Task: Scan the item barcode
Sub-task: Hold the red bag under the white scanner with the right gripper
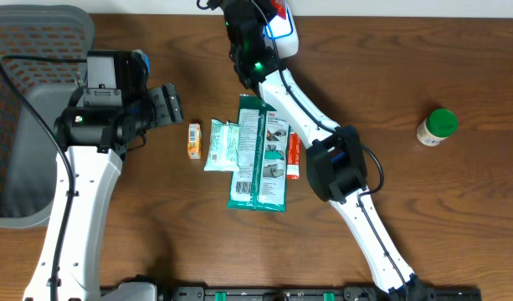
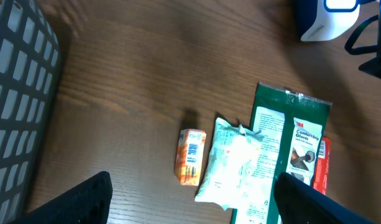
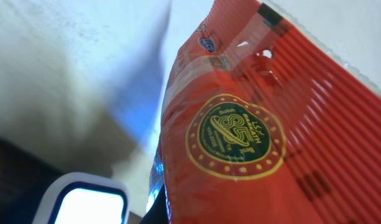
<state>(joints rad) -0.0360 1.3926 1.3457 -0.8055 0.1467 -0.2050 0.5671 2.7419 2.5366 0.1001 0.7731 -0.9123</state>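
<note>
Next, my right gripper needs to swing toward the right in the overhead view and down to release the packet beside the green-lidded jar, where the tabletop is clear.
My right gripper point(image 1: 266, 18) is shut on a red foil packet point(image 3: 258, 143) with a green and gold round seal. It holds the packet up at the table's far edge, right by the white and blue scanner point(image 1: 283, 35). In the right wrist view the packet fills most of the picture, and the scanner's lit window point(image 3: 84, 206) shows at the lower left. No barcode shows on the packet's visible face. My left gripper point(image 1: 168, 104) hangs open above the table, left of the loose items, with nothing between its fingers point(image 2: 84, 199).
A small orange box point(image 1: 193, 140), a white-green pouch point(image 1: 223, 145), a long green package point(image 1: 259, 155) and a thin red item point(image 1: 293, 156) lie mid-table. A green-lidded jar point(image 1: 437, 127) stands at the right. A grey basket point(image 1: 30, 125) fills the left edge.
</note>
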